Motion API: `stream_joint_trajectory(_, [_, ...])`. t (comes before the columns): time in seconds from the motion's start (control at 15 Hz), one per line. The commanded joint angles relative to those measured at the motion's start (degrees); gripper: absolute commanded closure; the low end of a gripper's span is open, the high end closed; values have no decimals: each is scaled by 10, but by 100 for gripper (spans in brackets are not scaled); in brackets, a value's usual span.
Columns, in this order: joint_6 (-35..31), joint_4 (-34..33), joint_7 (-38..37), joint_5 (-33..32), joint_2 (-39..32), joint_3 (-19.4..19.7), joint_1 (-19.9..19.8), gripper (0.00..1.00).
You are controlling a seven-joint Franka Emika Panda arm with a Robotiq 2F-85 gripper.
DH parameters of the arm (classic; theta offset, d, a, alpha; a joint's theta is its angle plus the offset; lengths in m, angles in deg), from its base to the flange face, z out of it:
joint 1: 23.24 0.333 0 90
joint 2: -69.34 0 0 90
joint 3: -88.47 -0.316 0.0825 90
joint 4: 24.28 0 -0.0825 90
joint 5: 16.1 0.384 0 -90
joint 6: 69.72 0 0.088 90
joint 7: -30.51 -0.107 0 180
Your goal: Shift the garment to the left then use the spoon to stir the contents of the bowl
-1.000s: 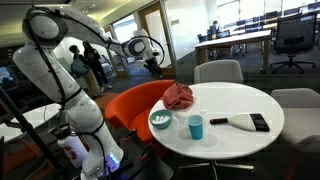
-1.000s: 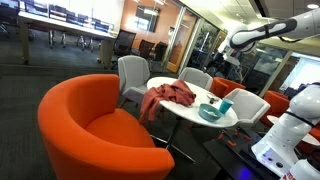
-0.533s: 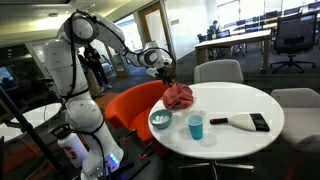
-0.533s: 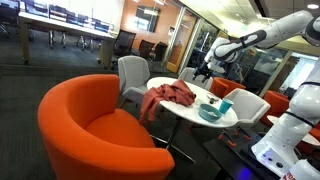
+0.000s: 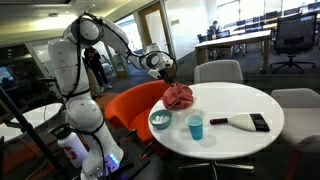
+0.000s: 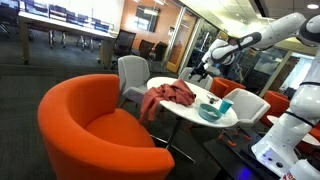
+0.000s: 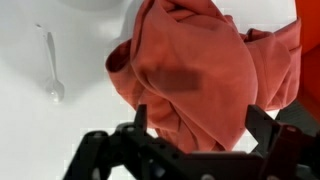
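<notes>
The crumpled red garment (image 5: 179,96) (image 7: 195,65) lies below and outward of my gripper and the open fingers hang clear. My gripper reaches outward and down onto its folds next.
A red crumpled garment (image 5: 179,96) lies at the edge of the round white table (image 5: 240,105); it shows in both exterior views (image 6: 170,95) and fills the wrist view (image 7: 200,70). My gripper (image 5: 167,73) is open and approaching the garment, still well away from it. A spoon (image 7: 52,70) lies on the table beside the garment. A light bowl (image 5: 160,121) stands near the table's front edge and also shows in an exterior view (image 6: 211,113).
A blue cup (image 5: 196,127) stands next to the bowl. A brush with a black handle (image 5: 243,122) lies further along the table. An orange armchair (image 6: 90,130) and grey chairs (image 5: 218,71) surround the table.
The arm has moved slightly sideways and down, closer to the garment. The garment, bowl and cup have not moved.
</notes>
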Motion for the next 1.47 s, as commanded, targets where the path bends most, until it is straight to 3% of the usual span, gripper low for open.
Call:
stream_joint_trajectory(0.0, [-75,-49,-12,0,-84,17,26,0])
stream_joint_trajectory(0.4, [-135,-119,-14,-5,-188,74,75,0])
stream_joint_trajectory(0.47, [-134,-130,-12,-1,-200,80,80,25])
stream_joint_trajectory(0.6, [-131,-148,-7,7,-219,85,84,34])
stream_joint_trajectory(1.07, [-127,-190,-7,9,-251,97,94,89])
stream_joint_trajectory(1.2, [-130,-204,-22,0,-258,119,108,99])
stream_joint_trajectory(1.4, [-130,-240,-60,-2,-277,165,125,98])
